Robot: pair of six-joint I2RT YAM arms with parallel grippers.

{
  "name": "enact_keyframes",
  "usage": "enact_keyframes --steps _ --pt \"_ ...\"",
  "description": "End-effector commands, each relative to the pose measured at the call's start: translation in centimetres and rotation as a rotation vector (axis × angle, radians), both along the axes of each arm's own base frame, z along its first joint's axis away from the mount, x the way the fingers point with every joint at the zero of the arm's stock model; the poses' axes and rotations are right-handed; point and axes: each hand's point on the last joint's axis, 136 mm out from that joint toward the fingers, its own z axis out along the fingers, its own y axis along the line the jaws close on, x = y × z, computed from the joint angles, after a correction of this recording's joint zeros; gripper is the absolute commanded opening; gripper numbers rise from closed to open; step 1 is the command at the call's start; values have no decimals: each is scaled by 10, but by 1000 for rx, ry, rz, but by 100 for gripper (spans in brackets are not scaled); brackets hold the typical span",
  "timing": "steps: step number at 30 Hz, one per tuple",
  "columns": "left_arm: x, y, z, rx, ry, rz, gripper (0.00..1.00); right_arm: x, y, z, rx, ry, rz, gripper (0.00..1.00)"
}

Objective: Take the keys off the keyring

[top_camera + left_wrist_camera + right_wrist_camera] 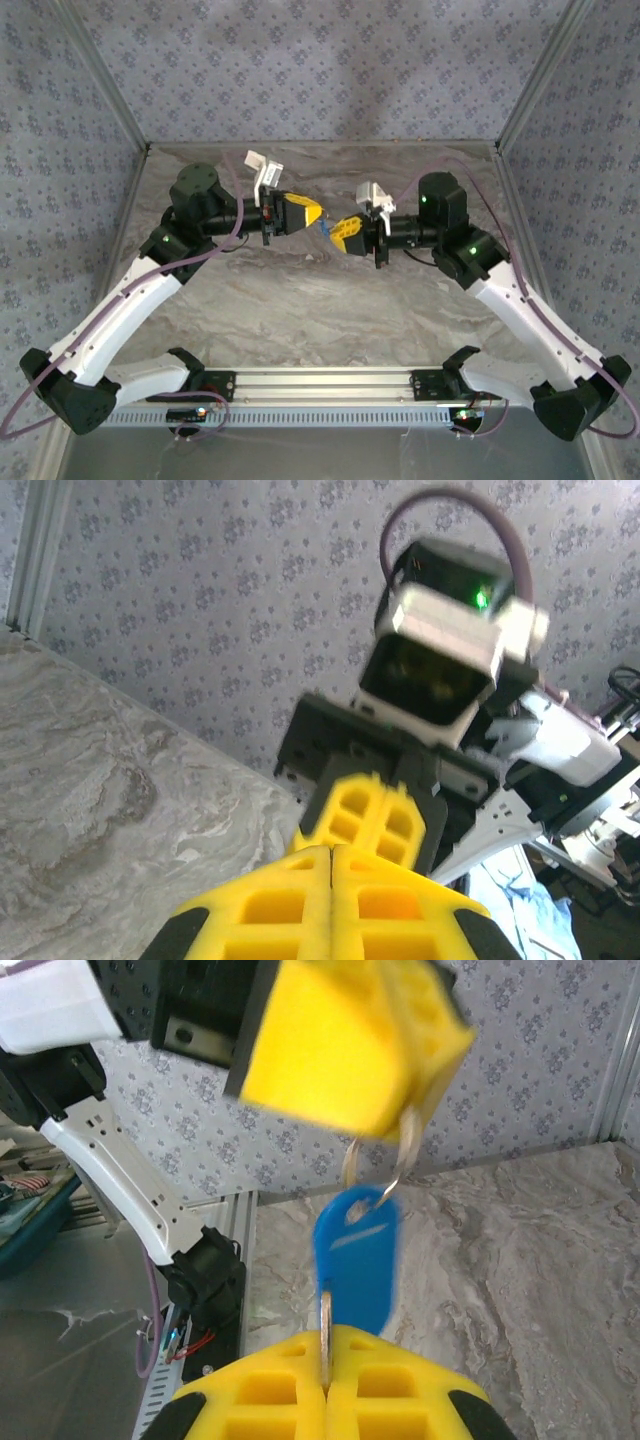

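The marbled tabletop below is bare, so my left gripper will next move away from the right gripper, tip downward and lower to that spot to release the ring.
The bright blue key (355,1255) tag hangs in the air between my two grippers, and from above it is a small blue speck (324,227). A thin metal keyring (402,1160) runs through its top hole and up under the left gripper (415,1110), which is shut on the ring. My right gripper (326,1385) is shut on a thin metal strip (325,1345) at the key tag's lower end. In the left wrist view the left gripper (331,848) is shut with its pads together, and the right gripper's yellow fingers (370,815) sit just beyond its tips. Both grippers (318,215) (336,232) meet tip to tip above the table's middle.
The marbled tabletop (320,310) lies below the grippers. Patterned walls (320,70) close the back and both sides. An aluminium rail (320,385) with both arm bases runs along the near edge.
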Motion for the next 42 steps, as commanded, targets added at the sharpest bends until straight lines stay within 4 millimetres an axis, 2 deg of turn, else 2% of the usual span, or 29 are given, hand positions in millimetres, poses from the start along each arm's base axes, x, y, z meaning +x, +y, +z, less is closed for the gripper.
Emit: enact_keyframes --steps 1,3,6,9,15,23,29,32,35,37,40,42 --pt "-2 6 15 -52 -28 25 0 5 -1 9 30 -97 -55 0" --pt "2 8 14 -49 -30 44 0 9 -2 6 18 -81 -84 0" --pt "13 14 1 0 -29 120 0 21 -7 -3 -11 -43 -158 0" --pt "29 23 -28 83 -16 224 0 27 -12 -12 -29 -6 -213 0" --pt "67 44 -110 255 69 428 0 34 -25 -40 -43 67 -328 0" --pt "112 77 -233 492 236 695 0 41 -34 -88 -49 182 -430 0" --pt "136 101 -292 596 352 820 0 44 -37 -120 -83 244 -482 0" --pt "143 114 -313 650 396 878 0 46 -40 -131 -83 266 -511 0" --pt "147 124 -324 671 417 920 0 47 -40 -138 -85 283 -524 0" --pt "148 131 -328 683 423 944 4 48 -42 -142 -92 294 -537 0" --pt "149 141 -327 692 437 980 27 51 -45 -147 -109 307 -569 0" --pt "147 146 -318 694 426 996 39 55 -49 -152 -137 320 -605 0"
